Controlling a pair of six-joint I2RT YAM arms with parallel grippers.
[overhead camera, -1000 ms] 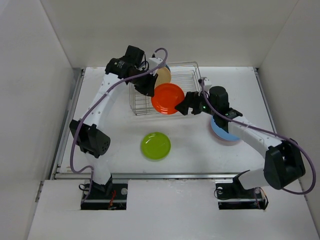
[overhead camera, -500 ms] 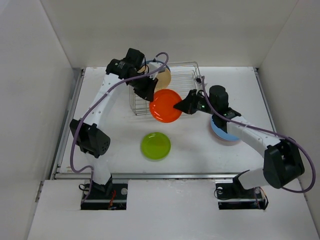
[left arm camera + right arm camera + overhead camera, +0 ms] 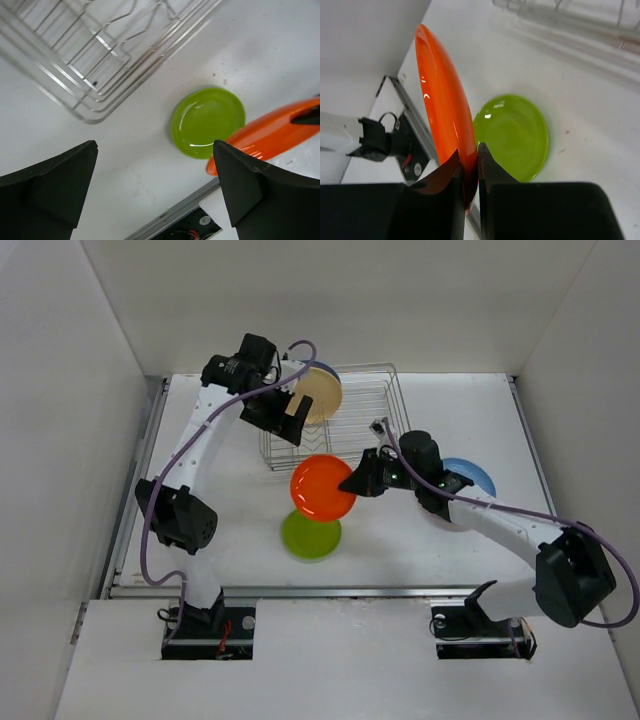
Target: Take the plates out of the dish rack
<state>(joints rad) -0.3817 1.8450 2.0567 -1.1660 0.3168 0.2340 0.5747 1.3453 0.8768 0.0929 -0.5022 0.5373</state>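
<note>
The robot's right gripper will move back and down over the lime green plate point(image 3: 310, 539) point(image 3: 512, 134) next, since that plate lies flat and empty below, and then let go of the orange-red plate's rim.
My right gripper point(image 3: 352, 483) point(image 3: 468, 170) is shut on the rim of the orange-red plate point(image 3: 322, 487) point(image 3: 441, 95). It holds the plate tilted in the air, near of the dish rack point(image 3: 390, 380) point(image 3: 95, 55). Below it the lime green plate point(image 3: 310, 539) point(image 3: 208, 121) point(image 3: 512, 134) lies flat on the table, partly covered from above. My left gripper point(image 3: 285, 427) point(image 3: 155, 200) stands open and empty over the rack's near left corner. A pale tan plate point(image 3: 320, 392) stands upright in the rack's far left end.
A blue plate point(image 3: 470, 476) lies on the table at the right, behind my right forearm, with a pink edge point(image 3: 438, 516) showing under it. The table's metal front rail point(image 3: 330, 591) runs just near of the green plate. White walls enclose the table.
My left gripper has opened, let go of the orange-red plate and drawn back to the left. My right gripper has shut on that plate, taken it from my left gripper in the air and carried it to the front, over the green plate.
</note>
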